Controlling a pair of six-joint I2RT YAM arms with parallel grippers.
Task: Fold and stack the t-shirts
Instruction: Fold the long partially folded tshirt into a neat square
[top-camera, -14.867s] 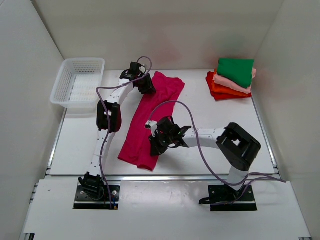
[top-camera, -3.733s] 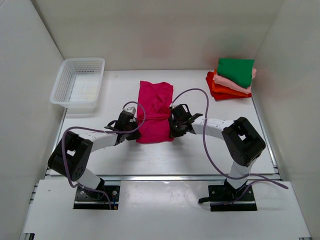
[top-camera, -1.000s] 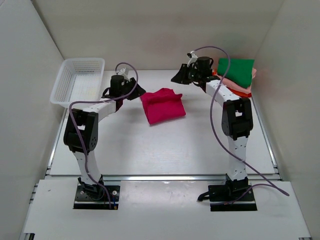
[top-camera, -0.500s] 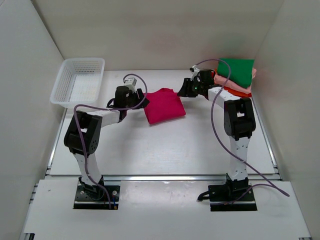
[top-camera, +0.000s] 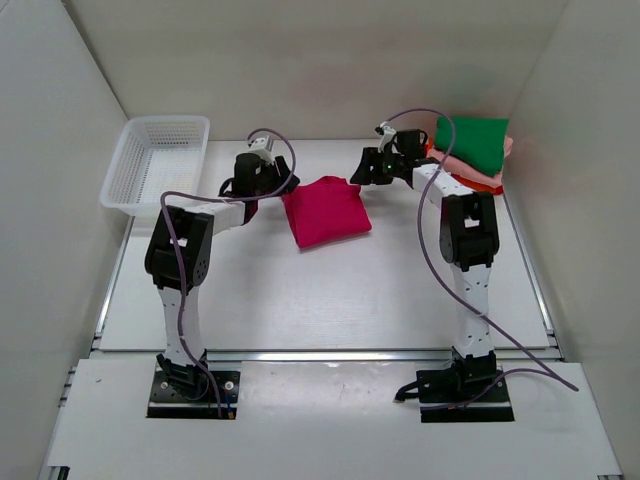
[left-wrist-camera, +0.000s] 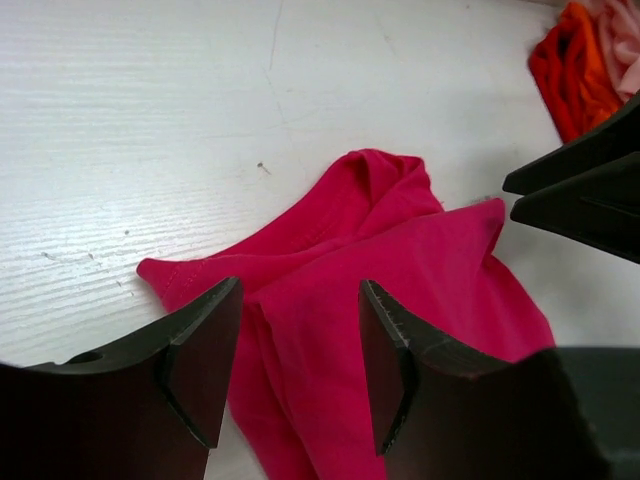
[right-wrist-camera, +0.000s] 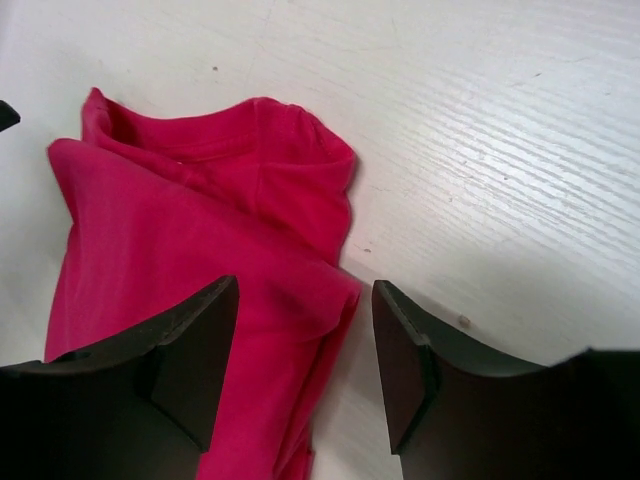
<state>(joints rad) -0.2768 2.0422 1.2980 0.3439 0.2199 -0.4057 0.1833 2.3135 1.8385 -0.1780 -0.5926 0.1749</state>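
Next, my left gripper lowers onto the upper layer's far corner (top-camera: 290, 196) (left-wrist-camera: 266, 304) on the basket side and closes, since its spread fingers straddle this unpinched magenta edge.
A magenta t-shirt (top-camera: 326, 210) lies folded into a rough rectangle in the middle of the table. My left gripper (top-camera: 274, 186) is open at its far left corner. In the left wrist view the magenta shirt (left-wrist-camera: 400, 290) shows between the spread fingers of this gripper (left-wrist-camera: 300, 360), unpinched. My right gripper (top-camera: 362, 172) is open at the far right corner. Seen from the right wrist, its gripper (right-wrist-camera: 305, 360) straddles the edge of the shirt (right-wrist-camera: 190, 240). A stack of folded t-shirts (top-camera: 466, 160) sits far right, green (top-camera: 472, 140) on top.
A white mesh basket (top-camera: 168, 121) stands at the far left of the table. White walls close in the table on three sides. The right arm's dark fingers (left-wrist-camera: 590, 190) and the orange and red folded shirts (left-wrist-camera: 575, 60) show in the left wrist view.
My right gripper has moved across the table to the shirt's far right corner, and its jaws have spread wider. The left gripper stays near the shirt's far left corner.
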